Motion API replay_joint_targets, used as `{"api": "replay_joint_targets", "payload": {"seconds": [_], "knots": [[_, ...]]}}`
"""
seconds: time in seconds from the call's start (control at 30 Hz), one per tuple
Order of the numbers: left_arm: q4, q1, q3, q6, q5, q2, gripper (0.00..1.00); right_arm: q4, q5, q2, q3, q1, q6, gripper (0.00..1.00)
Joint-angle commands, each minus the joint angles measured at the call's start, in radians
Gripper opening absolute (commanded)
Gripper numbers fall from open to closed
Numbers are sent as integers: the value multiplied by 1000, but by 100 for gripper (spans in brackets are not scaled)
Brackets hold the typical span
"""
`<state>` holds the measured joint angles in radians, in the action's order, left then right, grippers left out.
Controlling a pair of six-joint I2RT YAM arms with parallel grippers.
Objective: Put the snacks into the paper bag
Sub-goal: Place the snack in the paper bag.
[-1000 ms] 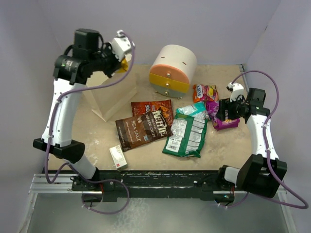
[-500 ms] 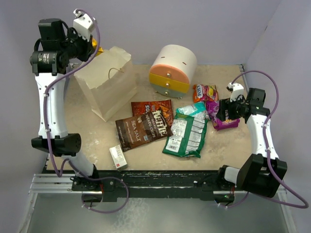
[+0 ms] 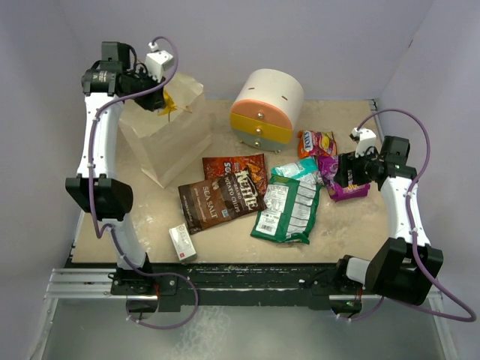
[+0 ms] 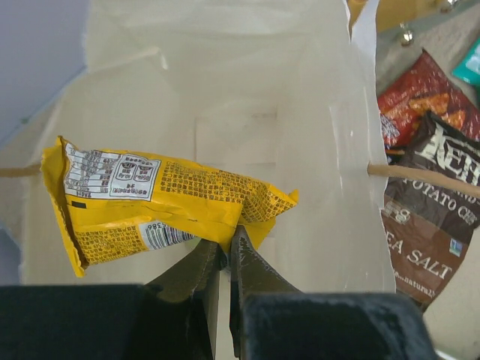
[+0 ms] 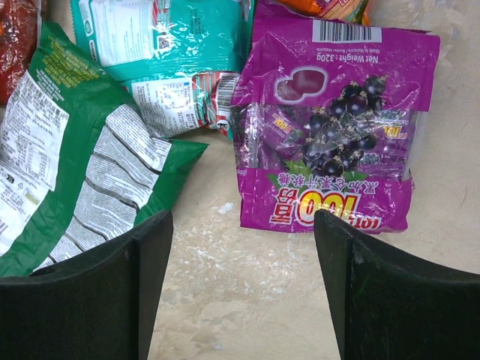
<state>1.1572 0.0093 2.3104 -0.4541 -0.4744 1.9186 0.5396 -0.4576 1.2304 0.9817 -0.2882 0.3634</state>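
Observation:
My left gripper moves down into the open paper bag below it next and releases the packet's corner inside. The yellow packet (image 3: 166, 105) still hangs near the bag's rim.
My left gripper (image 4: 225, 238) is shut on the corner of a yellow candy packet (image 4: 157, 199) and holds it over the open mouth of the cream paper bag (image 4: 225, 82). From the top the packet (image 3: 166, 105) hangs at the bag (image 3: 169, 146) top, by the left gripper (image 3: 156, 100). My right gripper (image 5: 244, 225) is open over bare table, just short of a purple candy pack (image 5: 334, 127); from the top it (image 3: 341, 174) is at the right. Brown chip bags (image 3: 229, 191), a green bag (image 3: 289, 206), a teal pack (image 5: 165, 34) and an orange pack (image 3: 315, 141) lie on the table.
A round white, orange and yellow drawer unit (image 3: 266, 109) stands behind the snacks. A small white box with red marks (image 3: 182, 242) lies near the front edge. Purple walls close in the table on three sides.
My left arm has swung down to over the bag's mouth, carrying the yellow packet. The right arm has not moved.

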Motion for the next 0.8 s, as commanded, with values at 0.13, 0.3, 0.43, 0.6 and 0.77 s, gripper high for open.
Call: {"api": "replay_joint_targets", "payload": {"seconds": [0.13, 0.3, 0.43, 0.6, 0.77], "knots": [[19, -67, -105, -33, 92, 18, 8, -13, 13, -5, 9, -4, 12, 78], [13, -66, -173, -27, 162, -11, 9, -13, 13, -7, 9, -2, 12, 78], [-5, -66, -249, -22, 190, -52, 12, -15, 11, -7, 9, -3, 11, 78], [-7, -66, -267, -21, 213, -69, 21, -16, 13, -6, 9, -3, 10, 78], [-28, -66, -238, -12, 214, -92, 33, -20, 16, -14, 8, -3, 11, 78]]}}
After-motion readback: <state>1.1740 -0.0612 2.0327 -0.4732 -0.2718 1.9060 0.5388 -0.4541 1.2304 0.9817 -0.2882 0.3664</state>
